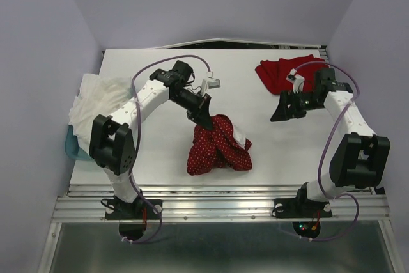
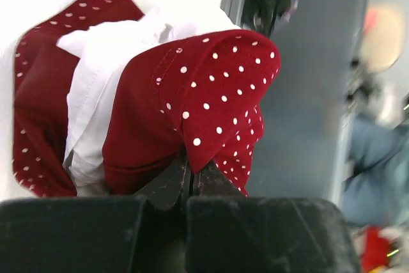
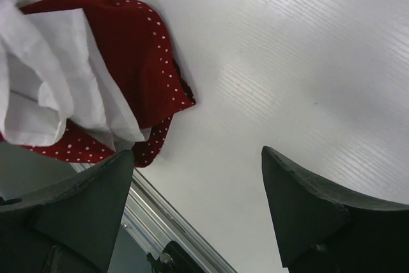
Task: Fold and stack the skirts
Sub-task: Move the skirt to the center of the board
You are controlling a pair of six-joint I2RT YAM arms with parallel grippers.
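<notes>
Next, my left gripper will draw the bunched dark red skirt outward and down onto the bare table farther out than my gripper is now and to its left in the top view and release it.
The dark red polka-dot skirt (image 1: 216, 148) with a white lining hangs bunched at the table's front middle. My left gripper (image 1: 206, 119) is shut on its top edge and holds it up; the left wrist view shows the dotted cloth (image 2: 217, 87) pinched between the jaws of the left gripper (image 2: 190, 171). The plain bright red skirt (image 1: 281, 73) lies crumpled at the back right. My right gripper (image 1: 281, 112) is open and empty above the table, just in front of the red skirt. The right wrist view shows the dotted skirt (image 3: 134, 49) beyond the right gripper (image 3: 198, 158).
A pile of white cloth (image 1: 96, 103) lies over a teal bin (image 1: 72, 147) at the table's left edge. The metal rail (image 1: 217, 199) runs along the front edge. The white table (image 1: 160, 75) has walls close on both sides.
</notes>
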